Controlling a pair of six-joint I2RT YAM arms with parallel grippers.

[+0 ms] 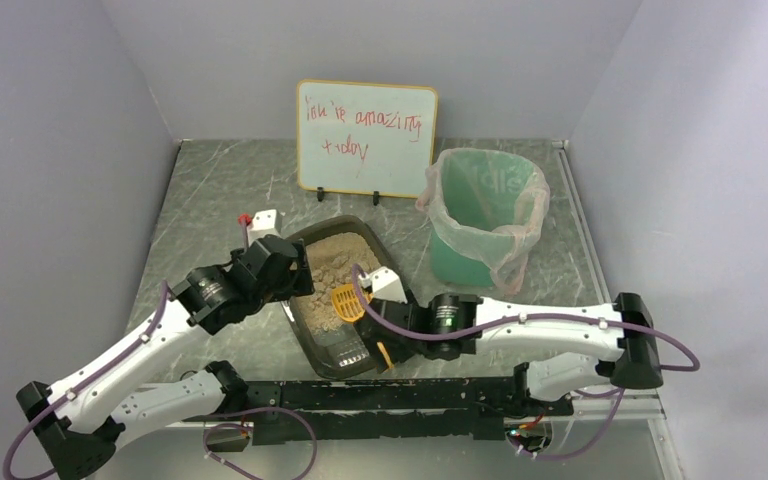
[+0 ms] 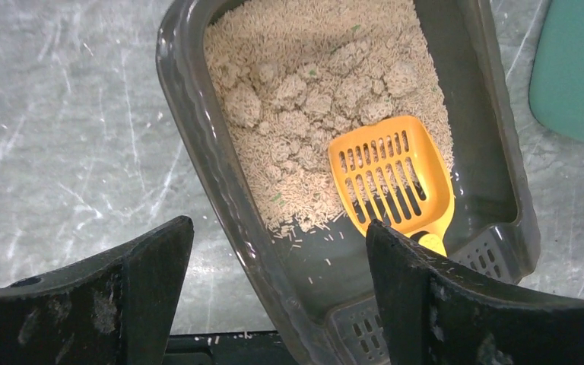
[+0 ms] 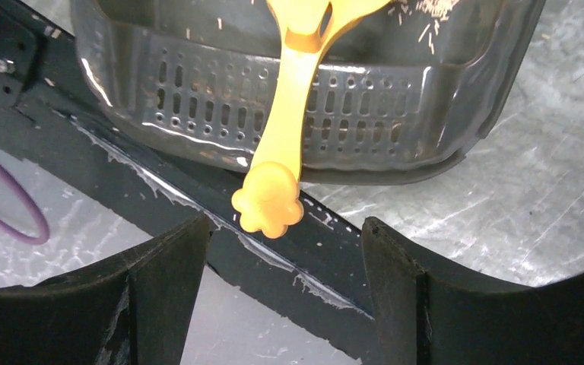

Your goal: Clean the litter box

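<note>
My right gripper will next go down with its open fingers on either side of the paw-shaped handle end (image 3: 268, 200) and close there, since it sticks out free past the grate (image 3: 365, 114).
The dark litter box (image 1: 305, 335) lies mid-table, tan clumpy litter (image 1: 332, 262) heaped at its far end. A yellow slotted scoop (image 1: 347, 303) rests inside, its handle lying over the grate end. My left gripper (image 1: 295, 272) is open above the box's left wall (image 2: 198, 144). The left wrist view shows the fingers astride that rim, midpoint (image 2: 280, 251), with the scoop (image 2: 391, 175) and litter (image 2: 312, 91) ahead. My right gripper (image 1: 385, 345) is open and empty at the near end. In the right wrist view the paw-shaped handle end (image 3: 268, 205) hangs just ahead of the gripper (image 3: 285, 236), past the grate (image 3: 365, 114).
A tall green bin (image 1: 485, 215) with a clear liner stands right of the box; its edge shows in the left wrist view (image 2: 578, 68). A whiteboard (image 1: 365, 138) stands at the back. A black rail (image 1: 410, 395) crosses the near edge, under the handle (image 3: 160, 198). Walls enclose three sides.
</note>
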